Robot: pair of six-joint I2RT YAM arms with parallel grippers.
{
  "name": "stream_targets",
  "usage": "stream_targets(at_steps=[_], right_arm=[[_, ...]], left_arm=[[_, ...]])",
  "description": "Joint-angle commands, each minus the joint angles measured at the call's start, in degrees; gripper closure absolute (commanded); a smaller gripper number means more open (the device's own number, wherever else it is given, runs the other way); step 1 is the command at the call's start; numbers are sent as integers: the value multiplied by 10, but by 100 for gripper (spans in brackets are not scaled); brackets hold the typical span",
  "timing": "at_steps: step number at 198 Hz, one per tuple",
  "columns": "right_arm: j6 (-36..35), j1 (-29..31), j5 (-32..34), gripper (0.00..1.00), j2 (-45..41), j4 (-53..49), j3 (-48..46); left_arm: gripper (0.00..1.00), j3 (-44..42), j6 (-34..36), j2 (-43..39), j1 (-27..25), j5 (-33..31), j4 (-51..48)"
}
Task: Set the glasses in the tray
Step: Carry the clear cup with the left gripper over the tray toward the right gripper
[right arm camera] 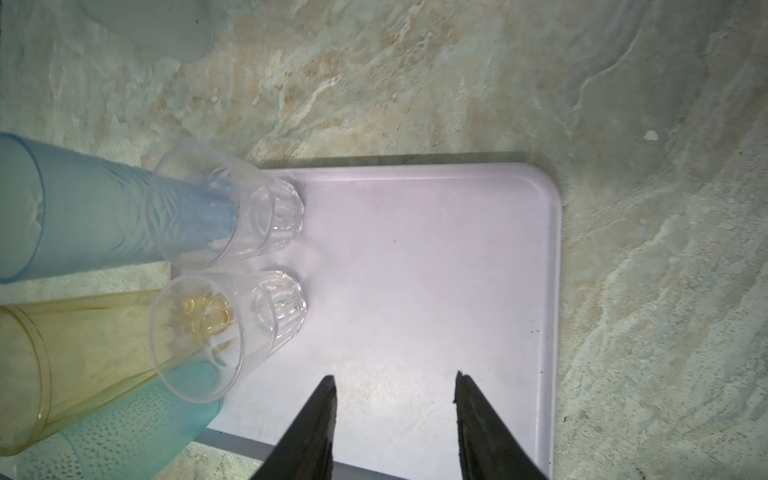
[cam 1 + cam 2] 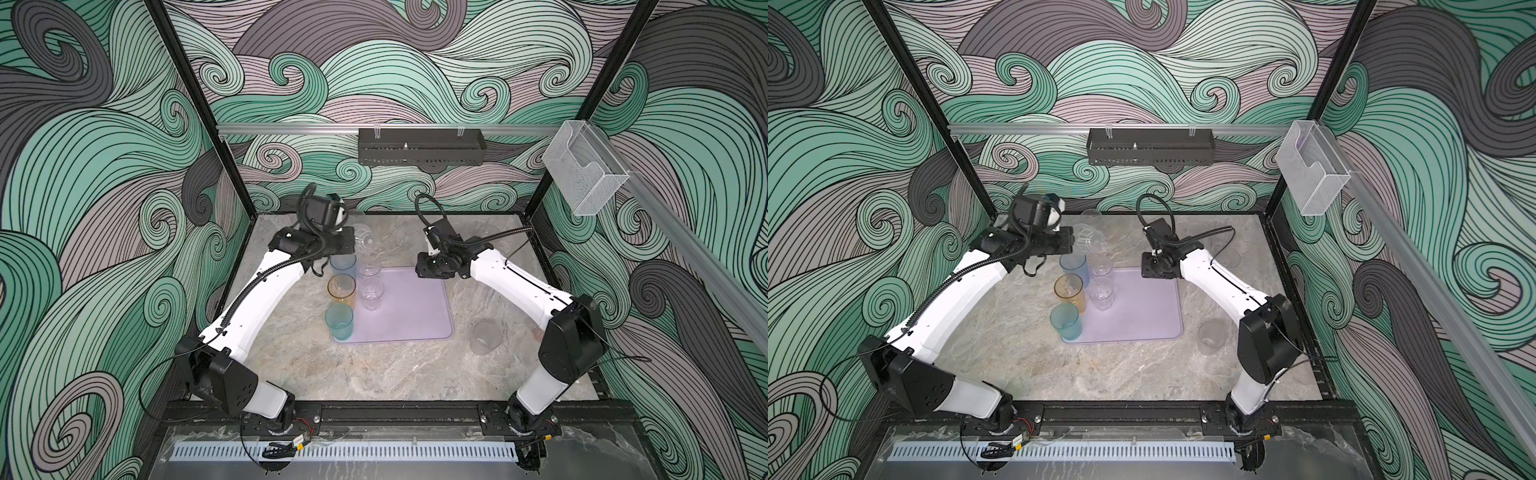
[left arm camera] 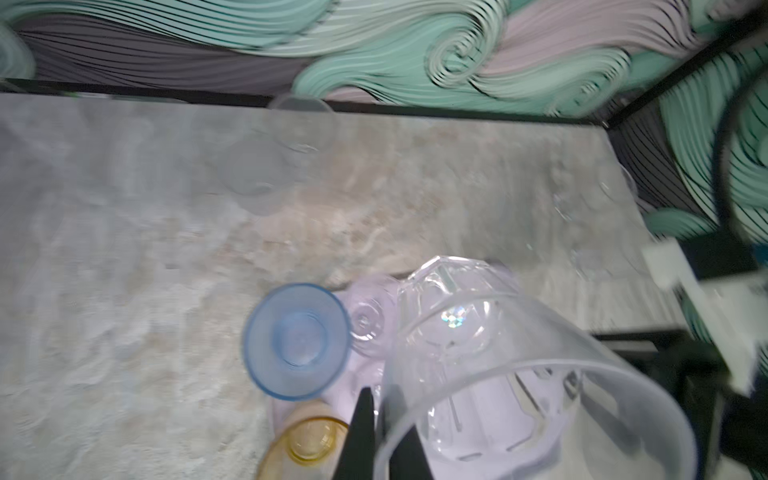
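Note:
Next, my left gripper moves back and down to release the clear glass, since the bare tray beside the teal tumbler (image 2: 339,320) lies below and back from it.
The lavender tray (image 2: 415,307) lies mid-table. Along its left edge stand a blue tumbler (image 2: 343,266), an amber tumbler (image 2: 341,289) and a teal tumbler (image 2: 339,320). Two small clear glasses (image 2: 370,270) (image 2: 371,293) stand beside them on the tray. My left gripper (image 3: 380,399) is shut on the rim of a clear faceted glass (image 3: 478,374), which hangs tilted above the tray's far left corner (image 2: 365,240). My right gripper (image 1: 395,378) stands open over the tray's bare surface (image 1: 436,270) with nothing between its fingers.
A frosted cup (image 2: 485,336) stands on the table right of the tray, and another (image 2: 487,232) stands at the back right. A clear glass (image 2: 357,216) is by the back wall. A black perforated rack (image 2: 419,151) and a white mesh basket (image 2: 582,170) hang on the rails.

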Motion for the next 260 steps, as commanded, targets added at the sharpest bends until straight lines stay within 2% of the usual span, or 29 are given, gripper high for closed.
stream_targets(at_steps=[1, 38, 58, 78, 121, 202, 260], right_arm=[[2, -29, -15, 53, -25, -11, -20], [6, -52, -30, 53, -33, -2, -40], [14, -52, -44, 53, -32, 8, -47], [24, -50, -54, 53, -33, 17, -56], [25, -40, -54, 53, -27, 22, -63], [27, 22, -48, 53, -6, 21, -67], [30, 69, -50, 54, -23, 15, -128]], left_arm=[[100, -14, 14, -5, -53, 31, -28], [100, -70, 19, 14, -145, 38, -40], [100, -77, 35, 46, -174, 50, -68], [100, -67, 48, 82, -179, 45, -113], [100, -108, 82, 101, -181, -2, -109], [100, -122, 82, 147, -180, -80, -124], [100, -116, 73, 164, -176, -103, -126]])
